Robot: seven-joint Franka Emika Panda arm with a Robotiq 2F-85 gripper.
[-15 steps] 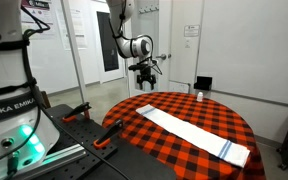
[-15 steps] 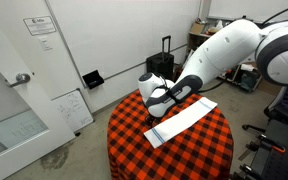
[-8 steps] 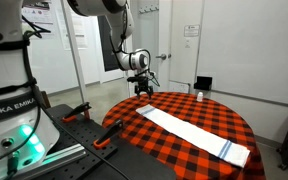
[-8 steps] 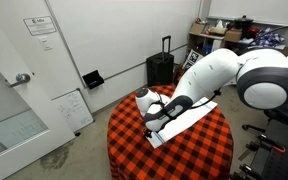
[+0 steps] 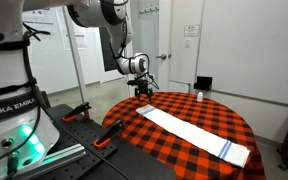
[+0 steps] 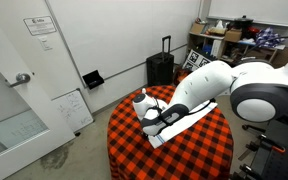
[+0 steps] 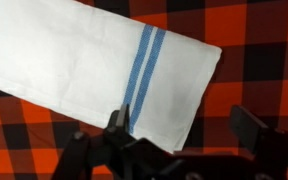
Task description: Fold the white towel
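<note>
Next, my gripper lowers onto the towel's striped end edge (image 5: 143,107) (image 7: 197,112) to close across it, since that edge of the towel lies below, between the gripper's open fingers.
A long white towel (image 5: 196,131) with blue stripes at its ends lies flat on a round table with a red and black checked cloth (image 5: 154,145). It shows in both exterior views (image 6: 192,117). My gripper (image 5: 142,91) hangs just above one end of the towel, near the table's edge (image 6: 151,119). In the wrist view the gripper (image 7: 184,125) is open and empty. One finger is over the striped towel end (image 7: 94,65) and the other is over the bare cloth (image 7: 254,60).
A small white object (image 5: 200,96) stands at the table's far edge. A black suitcase (image 6: 161,68) stands by the wall, with a black box (image 6: 92,78) on the wall and a whiteboard (image 6: 72,108) on the floor. The robot base (image 5: 9,110) is beside the table.
The arm has come down and in toward the striped towel end near the table's edge. The gripper has stayed open. The towel has not moved.
</note>
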